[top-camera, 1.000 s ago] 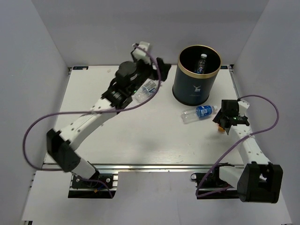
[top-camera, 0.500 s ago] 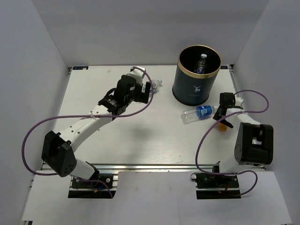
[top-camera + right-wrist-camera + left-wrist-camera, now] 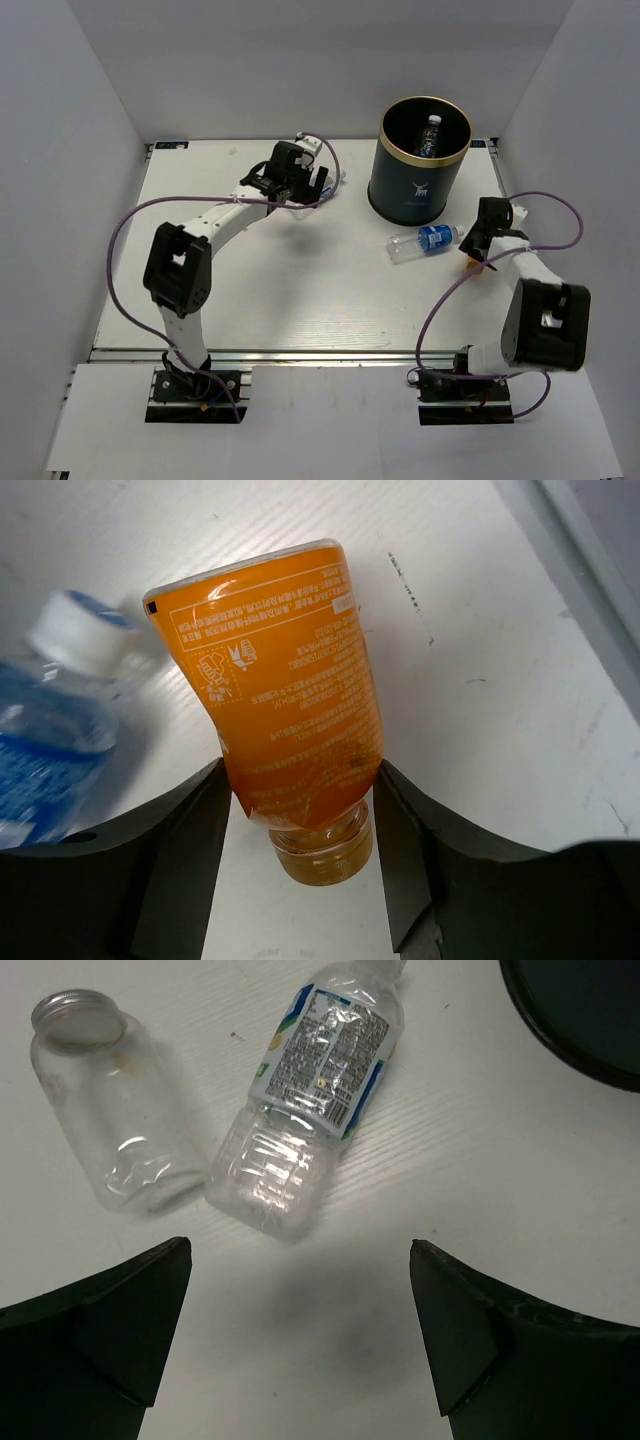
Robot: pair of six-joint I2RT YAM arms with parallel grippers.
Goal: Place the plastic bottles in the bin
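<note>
I should lift my right gripper up and outward next, then move it over the bin's opening [image 3: 425, 127] to let go of the orange bottle, because the bin's rim is higher than the tabletop.
The bin [image 3: 418, 170], dark with a gold rim, stands at the back right with one bottle [image 3: 430, 135] inside. A blue-labelled bottle [image 3: 424, 241] lies in front of it; its white cap end shows in the right wrist view [image 3: 50, 710]. My right gripper [image 3: 300, 770] is shut on an orange bottle [image 3: 280, 690] lying on the table, both fingers against its sides near the cap. My left gripper [image 3: 300, 1250] is open and empty, just short of a clear labelled bottle [image 3: 310, 1100] and a clear silver-capped bottle [image 3: 120, 1120].
The bin's base edge [image 3: 590, 1010] is at the top right of the left wrist view. The white table [image 3: 300, 290] is walled at the back and sides. The table's right edge [image 3: 590, 570] runs close to the orange bottle.
My left arm has changed pose, and its gripper now sits lower by the two clear bottles at the back. My right gripper has stayed around the orange bottle, shifting slightly.
</note>
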